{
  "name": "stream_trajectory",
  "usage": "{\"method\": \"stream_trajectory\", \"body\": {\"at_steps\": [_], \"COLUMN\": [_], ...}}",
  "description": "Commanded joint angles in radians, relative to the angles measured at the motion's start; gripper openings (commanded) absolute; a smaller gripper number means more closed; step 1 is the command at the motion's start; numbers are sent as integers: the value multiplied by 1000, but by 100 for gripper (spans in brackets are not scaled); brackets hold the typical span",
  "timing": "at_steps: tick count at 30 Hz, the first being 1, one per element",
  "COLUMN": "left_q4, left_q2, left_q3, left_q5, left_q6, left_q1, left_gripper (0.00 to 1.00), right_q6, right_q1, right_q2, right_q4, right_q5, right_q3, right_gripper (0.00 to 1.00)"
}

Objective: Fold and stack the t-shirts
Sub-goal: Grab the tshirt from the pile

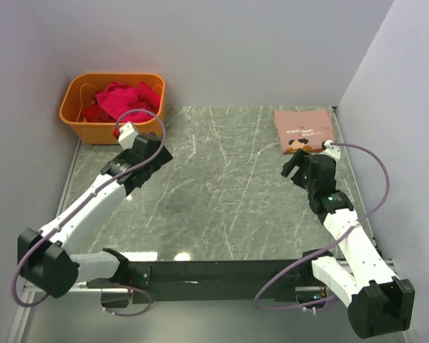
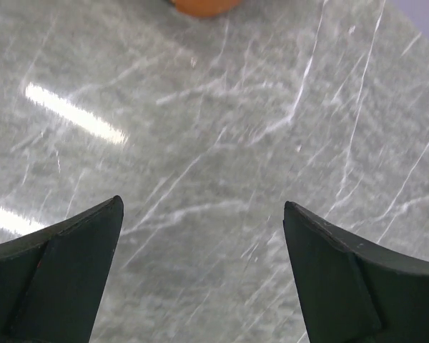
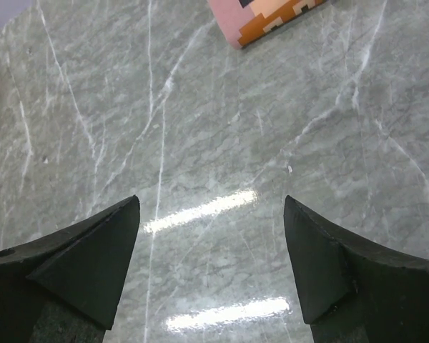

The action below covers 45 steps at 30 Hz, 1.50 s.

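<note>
I will move my left gripper outward over the orange tub's rim, then down to close on the crimson-pink t-shirt's fold. The crimson-pink t-shirt is on top in the orange tub.
A folded salmon-pink t-shirt (image 1: 303,129) with a small dark-and-white print lies flat at the far right of the table; its corner shows at the top of the right wrist view (image 3: 268,16). Crumpled crimson-pink and dark red t-shirts (image 1: 121,100) sit bunched in the orange tub. My left gripper (image 1: 154,156) is open and empty over bare marble, just right of the tub; its fingers (image 2: 64,264) frame only table. My right gripper (image 1: 297,168) is open and empty, just in front of the folded shirt.
The orange plastic tub (image 1: 74,113) stands at the far left corner; its edge shows at the top of the left wrist view (image 2: 204,7). White walls close in on the left, back and right. The marble table (image 1: 222,186) stretches between the arms.
</note>
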State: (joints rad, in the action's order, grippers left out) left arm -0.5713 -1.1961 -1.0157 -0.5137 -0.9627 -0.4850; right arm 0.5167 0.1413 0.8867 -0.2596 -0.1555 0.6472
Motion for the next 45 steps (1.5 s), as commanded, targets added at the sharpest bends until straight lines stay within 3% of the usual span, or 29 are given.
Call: {"method": "stream_trajectory", "body": {"at_steps": [1, 7, 11, 13, 18, 22, 27, 28, 31, 32, 33, 34, 45], "left_q4": [17, 114, 235, 220, 68, 111, 206, 202, 173, 171, 175, 180, 324], "left_q2": [-42, -177, -378, -480, -856, -1026, -1120, -1140, -1168, -1163, -1154, -1143, -811], "left_q3": [-115, -320, -508, -608, -1096, -1228, -1204, -1207, -1235, -1233, -1227, -1212, -1054], "left_q5": [-42, 6, 101, 142, 169, 133, 179, 187, 204, 213, 215, 215, 256], "left_q6": [27, 136, 165, 183, 232, 303, 306, 303, 292, 289, 282, 280, 315], "left_q1": [40, 224, 374, 442, 519, 525, 533, 533, 534, 533, 534, 534, 513], "left_gripper": [100, 99, 99, 99, 100, 99, 98, 94, 43, 16, 5, 0, 0], "right_q6": [20, 29, 28, 25, 19, 14, 13, 13, 17, 19, 17, 20, 25], "right_q1": [1, 0, -2, 0, 0, -2, 0, 0, 0, 0, -2, 0, 0], "right_q2": [17, 52, 70, 78, 101, 116, 118, 118, 120, 120, 121, 120, 89], "right_q4": [54, 26, 26, 25, 26, 8, 11, 11, 11, 16, 20, 22, 36], "right_q5": [11, 19, 34, 42, 63, 76, 80, 82, 88, 96, 100, 106, 128], "right_q3": [60, 111, 118, 123, 140, 149, 138, 137, 137, 134, 132, 131, 112], "right_gripper": [88, 91, 91, 91, 92, 91, 92, 92, 91, 91, 91, 91, 91]}}
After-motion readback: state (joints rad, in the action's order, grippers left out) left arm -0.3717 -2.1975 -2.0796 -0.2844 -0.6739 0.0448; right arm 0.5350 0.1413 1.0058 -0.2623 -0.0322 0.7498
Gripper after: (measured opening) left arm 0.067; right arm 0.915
